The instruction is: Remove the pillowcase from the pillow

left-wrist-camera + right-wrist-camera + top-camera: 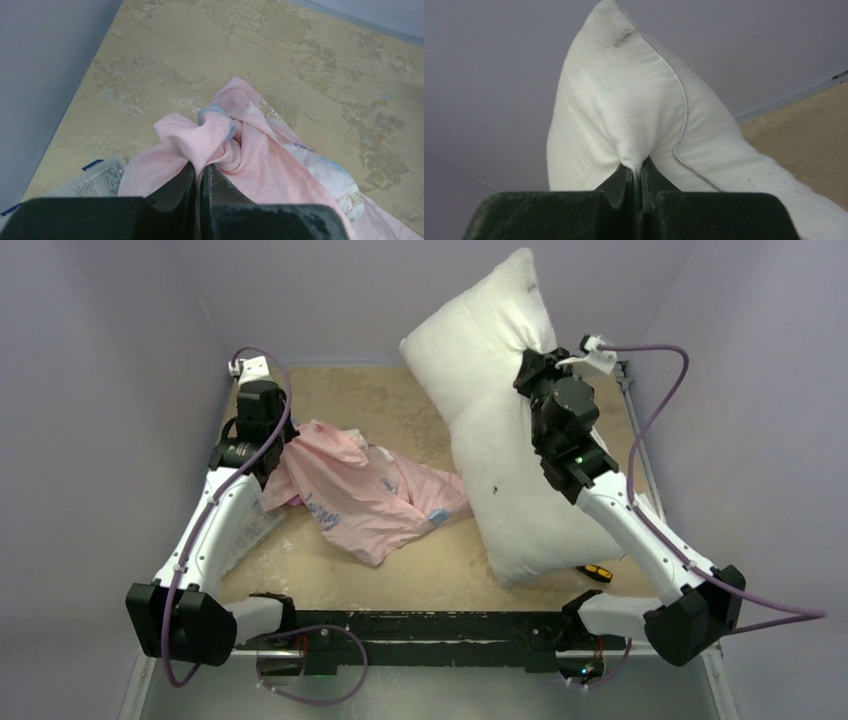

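Note:
I will next move my right gripper outward toward the back wall [568, 312] and let go of the pillow, because that wall stands outward and the pillowcase [360, 490] is fully off the pillow.
The pillowcase [360, 490] lies crumpled on the tan table at centre left, pale pink reverse side out with blue script, fully off the pillow. My left gripper [285, 450] is shut on a bunched fold of it [200, 137]. The plump white pillow [500, 440] stands tilted at the right, its top corner lifted toward the back wall, its lower end resting on the table. My right gripper [530, 365] is shut on a pinch of the pillow's fabric [634, 150] near its upper right edge. The pillowcase's right end meets the pillow's left edge.
A clear plastic box [95, 180] sits at the table's left edge under the left arm. A small yellow and black object [598, 572] lies beside the pillow's lower right corner. Purple walls enclose the table on three sides.

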Robot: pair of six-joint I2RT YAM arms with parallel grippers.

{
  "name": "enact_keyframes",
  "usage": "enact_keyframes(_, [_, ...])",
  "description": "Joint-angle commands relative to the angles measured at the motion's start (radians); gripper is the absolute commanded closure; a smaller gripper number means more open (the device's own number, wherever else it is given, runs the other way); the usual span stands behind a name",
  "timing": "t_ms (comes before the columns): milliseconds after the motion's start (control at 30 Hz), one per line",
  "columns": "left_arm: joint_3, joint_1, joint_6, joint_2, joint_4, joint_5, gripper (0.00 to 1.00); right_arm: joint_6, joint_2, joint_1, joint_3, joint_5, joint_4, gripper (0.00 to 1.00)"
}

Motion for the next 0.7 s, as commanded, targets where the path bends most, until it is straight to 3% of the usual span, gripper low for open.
enact_keyframes(0, [0.031,0.005,0.031,-0.015,0.024,0.063,1.00,0.034,0.054,-0.016,0.165,-0.088,0.240,1.00])
enact_keyframes(67, [0.031,0.005,0.032,-0.014,0.026,0.089,0.97,0.041,0.111,-0.026,0.196,-0.089,0.230,1.00])
enact_keyframes(267, [0.033,0.005,0.032,-0.030,0.027,0.112,0.63,0.151,0.247,-0.099,0.178,-0.152,0.204,1.00])
enact_keyframes(433, [0.029,0.005,0.026,-0.058,0.038,0.127,0.45,0.185,0.410,-0.169,0.163,-0.222,0.192,1.00])
enact_keyframes(667, [0.022,0.005,0.028,-0.084,0.054,0.188,0.35,0.116,0.601,-0.229,0.241,-0.340,0.189,0.96])
